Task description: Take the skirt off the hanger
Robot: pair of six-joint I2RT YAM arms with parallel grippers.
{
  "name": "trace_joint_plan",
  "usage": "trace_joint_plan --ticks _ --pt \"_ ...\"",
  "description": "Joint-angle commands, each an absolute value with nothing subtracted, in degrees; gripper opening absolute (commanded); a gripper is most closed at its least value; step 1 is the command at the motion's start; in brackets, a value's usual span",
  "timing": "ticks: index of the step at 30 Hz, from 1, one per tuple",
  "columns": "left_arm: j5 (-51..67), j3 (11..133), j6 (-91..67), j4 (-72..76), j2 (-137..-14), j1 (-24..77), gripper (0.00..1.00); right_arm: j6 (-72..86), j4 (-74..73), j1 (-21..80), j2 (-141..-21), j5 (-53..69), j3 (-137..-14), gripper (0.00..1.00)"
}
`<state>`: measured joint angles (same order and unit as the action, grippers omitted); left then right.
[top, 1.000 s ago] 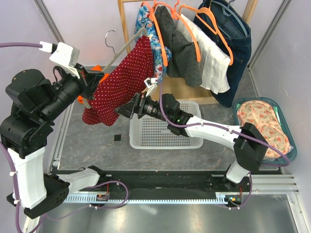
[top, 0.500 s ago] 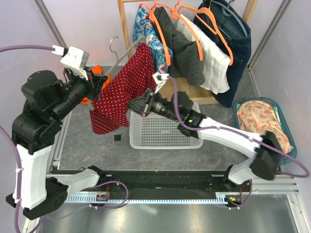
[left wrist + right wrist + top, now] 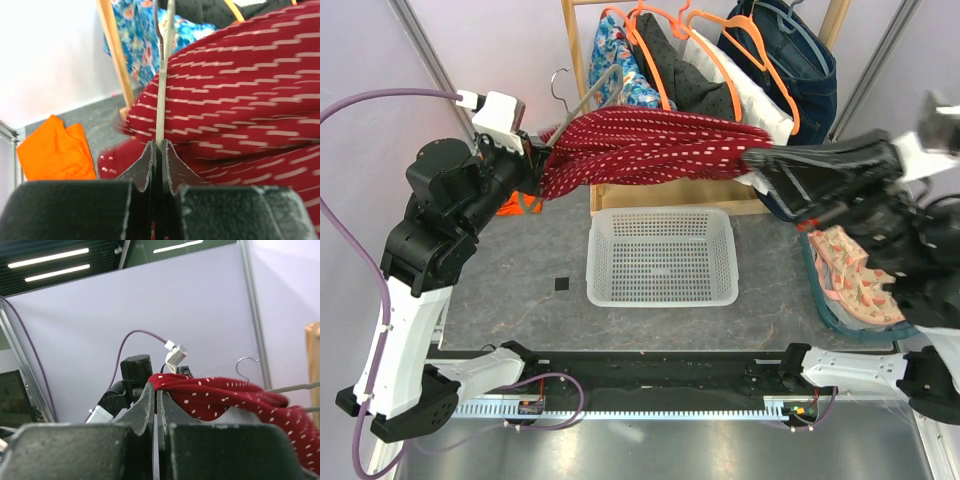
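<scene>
Orange hangers hang on the wooden rack's bar beside the blue garment. My left gripper will therefore move the grey hanger outward to that spot next and let it go.
The red skirt with white dots is stretched in a nearly level band above the table. Its left end is bunched at my left gripper and its right end is at my right gripper. The grey hanger slants up from the left gripper, its hook near the rack. In the left wrist view the left gripper is shut on the hanger's thin grey bar, with the skirt just behind it. In the right wrist view the right gripper is shut on the skirt's edge.
A white basket sits on the table below the skirt. A wooden rack behind holds several garments on orange hangers. A teal tray of patterned cloth lies at the right. An orange cloth lies at the left.
My right gripper shut on the skirt, then the arm swung up and far to the right, pulling the skirt out into a taut band. My left gripper sank slightly with the hanger.
</scene>
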<state>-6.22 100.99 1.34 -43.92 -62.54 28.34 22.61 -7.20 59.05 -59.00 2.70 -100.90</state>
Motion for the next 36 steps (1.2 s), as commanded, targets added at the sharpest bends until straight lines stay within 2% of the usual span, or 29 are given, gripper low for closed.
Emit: trace_joint_plan --ticks 1,13,23,36 --pt "-11.25 100.63 4.13 -39.46 -62.40 27.86 0.02 18.46 -12.21 59.50 -57.57 0.35 -101.78 0.00" --pt "-11.95 100.72 4.75 -39.11 -62.22 27.86 0.02 16.87 -18.02 59.50 -58.27 -3.78 -105.65 0.00" --pt "-10.37 108.88 4.57 -39.11 -67.23 27.86 0.02 14.94 -20.30 59.50 -61.26 -7.90 -105.55 0.00" --pt "-12.30 114.61 5.98 -35.95 -73.56 27.86 0.02 10.90 -25.13 59.50 -69.77 -10.98 -114.15 0.00"
